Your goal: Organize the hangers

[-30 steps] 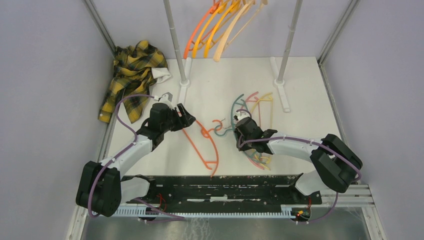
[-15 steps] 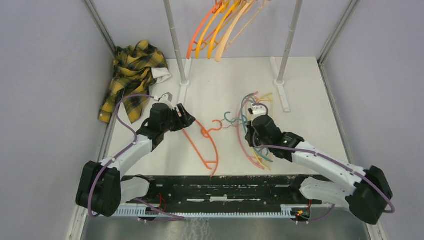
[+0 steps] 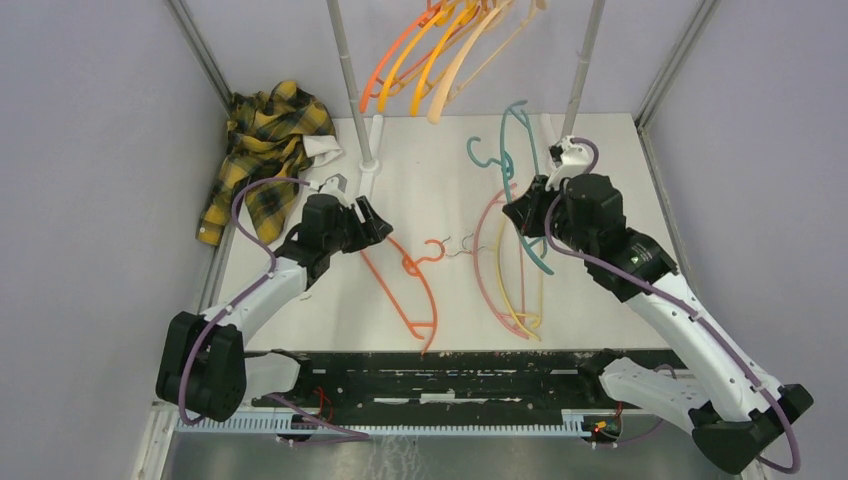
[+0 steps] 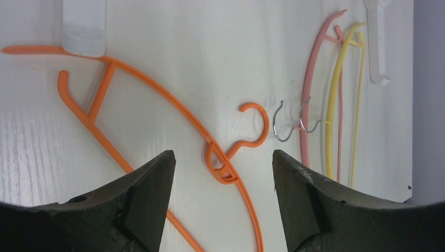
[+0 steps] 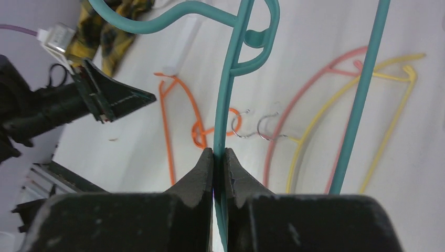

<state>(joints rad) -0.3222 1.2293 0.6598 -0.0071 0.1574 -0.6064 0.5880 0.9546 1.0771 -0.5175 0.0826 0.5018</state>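
My right gripper should move up and outward to the open spot beside the pale hangers and release the teal hanger there, as others already hang in that row.
My right gripper (image 3: 520,213) (image 5: 219,151) is shut on the thin shaft of a teal hanger (image 5: 229,89), which hangs lifted off the table near the right pole. An orange hanger (image 3: 410,290) (image 4: 223,170) lies flat on the table, its hook neck under the gap of my left gripper (image 3: 378,228) (image 4: 221,157), which hovers open with nothing between its fingers. A pink hanger (image 3: 480,270) (image 4: 306,105) and a yellow hanger (image 4: 329,121) lie side by side to the right of the orange one. Several orange and pale hangers (image 3: 430,60) hang at the top.
Two grey upright poles (image 3: 348,70) (image 3: 580,80) stand at the back on white feet. A yellow-and-black plaid shirt (image 3: 265,150) lies crumpled at the back left corner. Grey walls close in both sides of the table.
My right arm has risen and swung toward the back right, lifting the teal hanger out of the pile on the table. The left gripper has barely shifted.
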